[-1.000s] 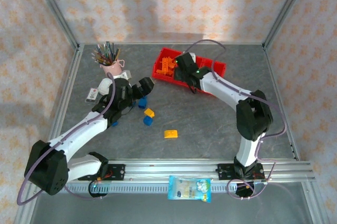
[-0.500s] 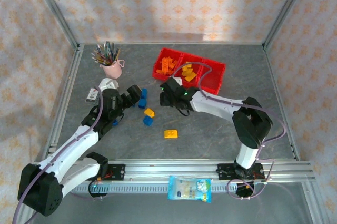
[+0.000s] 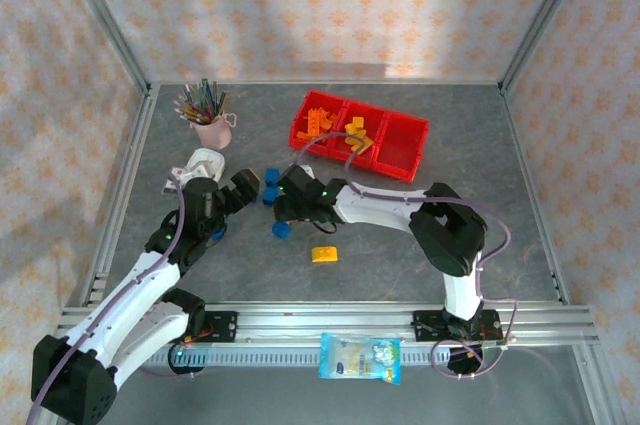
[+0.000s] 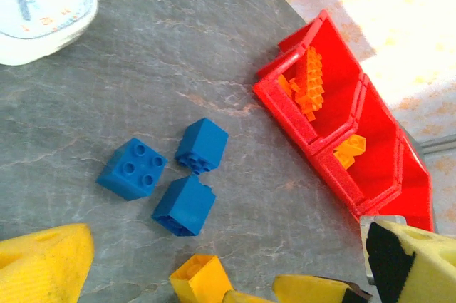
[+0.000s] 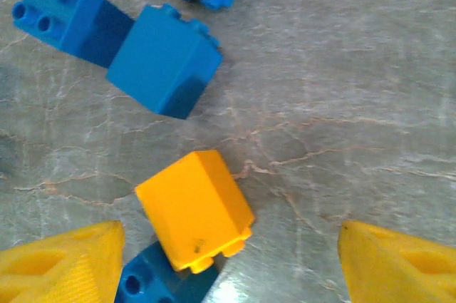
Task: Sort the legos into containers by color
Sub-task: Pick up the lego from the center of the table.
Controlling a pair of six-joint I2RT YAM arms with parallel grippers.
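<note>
The yellow brick sits below, between my fingers. My right gripper moves down next, brings its open fingers around the yellow brick [image 5: 194, 209] and closes on it.
Three joined red containers [image 3: 404, 142] stand at the back, with orange legos [image 3: 318, 122] in the left bin and yellow ones [image 3: 357, 137] in the middle. Loose legos lie mid-table: blue bricks [image 3: 270, 178] [image 4: 132, 168], a yellow brick [image 5: 194, 209] lying beside a blue one [image 5: 153, 283], and another yellow brick [image 3: 324, 254] nearer the front. My right gripper [image 3: 287, 204] [image 5: 228, 267] hangs open over the yellow brick, which sits between its fingers, closer to the left one. My left gripper [image 3: 248, 185] [image 4: 228, 264] is open and holds nothing, just left of the blue bricks.
A pink cup of pencils [image 3: 208, 123] and a white timer [image 3: 204, 160] stand at the back left. A plastic packet [image 3: 360, 358] lies on the front rail. Metal frame posts and patterned walls bound the table. My two grippers are close together over the bricks.
My right arm swung from the red containers down-left to the loose bricks, its jaws widening. My left arm drew back to the left, away from the blue bricks.
</note>
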